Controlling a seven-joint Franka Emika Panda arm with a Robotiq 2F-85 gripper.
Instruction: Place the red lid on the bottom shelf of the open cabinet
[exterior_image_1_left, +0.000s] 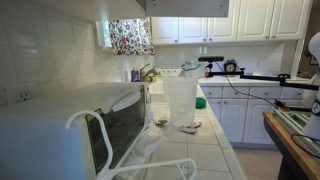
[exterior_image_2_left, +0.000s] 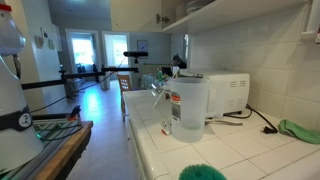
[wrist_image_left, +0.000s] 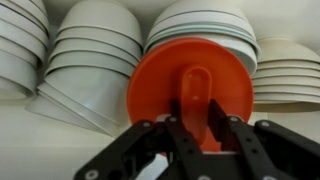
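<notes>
I need to move my gripper deeper into the cabinet next, toward the bowl stack behind the lid (wrist_image_left: 203, 24), and let go of the top of the lid there, because that stack is straight ahead of my gripper.
In the wrist view my gripper (wrist_image_left: 197, 118) is shut on the raised centre ridge of the red lid (wrist_image_left: 150, 82). The lid stands on edge, its round face toward the camera. It sits on or just above the pale shelf (wrist_image_left: 60, 140) of the open cabinet; I cannot tell whether it touches. The cabinet shows in both exterior views as a pale underside at the top (exterior_image_1_left: 185, 8) (exterior_image_2_left: 245, 14). The gripper and lid are out of view in both exterior views.
Stacks of white bowls (wrist_image_left: 85, 50) fill the shelf right behind the lid, with more at the left (wrist_image_left: 18, 45) and right (wrist_image_left: 285, 70). On the counter below stand a clear container (exterior_image_1_left: 181, 100) (exterior_image_2_left: 188, 108), a white toaster oven (exterior_image_2_left: 226, 92) and a small green object (exterior_image_2_left: 203, 172).
</notes>
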